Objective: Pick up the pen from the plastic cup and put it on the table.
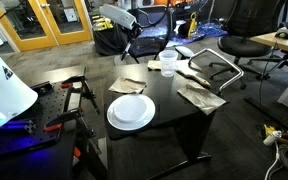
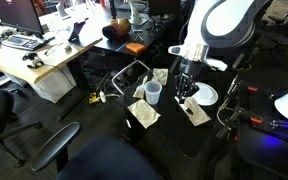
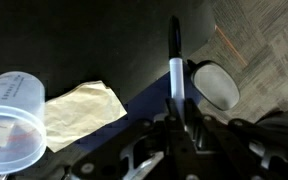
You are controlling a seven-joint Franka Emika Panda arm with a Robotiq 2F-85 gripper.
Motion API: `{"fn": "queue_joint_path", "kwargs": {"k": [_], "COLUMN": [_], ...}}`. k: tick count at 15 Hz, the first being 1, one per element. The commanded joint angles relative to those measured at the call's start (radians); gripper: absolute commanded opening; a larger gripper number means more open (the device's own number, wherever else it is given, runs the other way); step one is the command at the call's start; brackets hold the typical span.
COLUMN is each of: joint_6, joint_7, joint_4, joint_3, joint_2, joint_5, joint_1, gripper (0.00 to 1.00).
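Next, my gripper moves almost straight down, to the open, bare black table below it, clear of the cup (image 2: 154, 93).
In the wrist view my gripper (image 3: 181, 122) is shut on the pen (image 3: 175, 60), a thin stick with a dark tip and a pale barrel that points away from the jaws over the black table (image 3: 94, 40). The clear plastic cup (image 3: 11, 122) stands upright to the left, apart from the pen, beside a crumpled napkin (image 3: 79, 105). In the second exterior view the gripper (image 2: 187, 82) (image 1: 133, 45) hangs above the table (image 2: 174, 135) between the cup (image 2: 154, 93) (image 1: 168, 62) and the white plate (image 2: 206, 95). The pen is a thin pale stick there, just below the jaws.
The white plate (image 1: 131, 110) lies near one table corner. Several crumpled napkins (image 1: 200, 96) lie on the top. Office chairs (image 1: 246, 45) and a metal frame (image 1: 216, 68) stand close by. A wooden desk (image 2: 34, 65) is beyond. Carpet (image 3: 269, 45) shows past the table edge.
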Motion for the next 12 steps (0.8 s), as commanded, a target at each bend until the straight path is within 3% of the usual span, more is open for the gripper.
{"fn": "queue_joint_path", "kwargs": {"k": [1, 5, 12], "joint_6": [0.027, 0.032, 0.016], "joint_7": [0.044, 0.095, 0.326], "joint_4": [0.068, 0.121, 0.186], "joint_3": [0.023, 0.022, 0.022], "joint_2": [0.100, 0.194, 0.324], "joint_5": [-0.007, -0.059, -0.280], "joint_1": [-0.010, -0.011, -0.031], "gripper": [0.03, 0.03, 0.03]}}
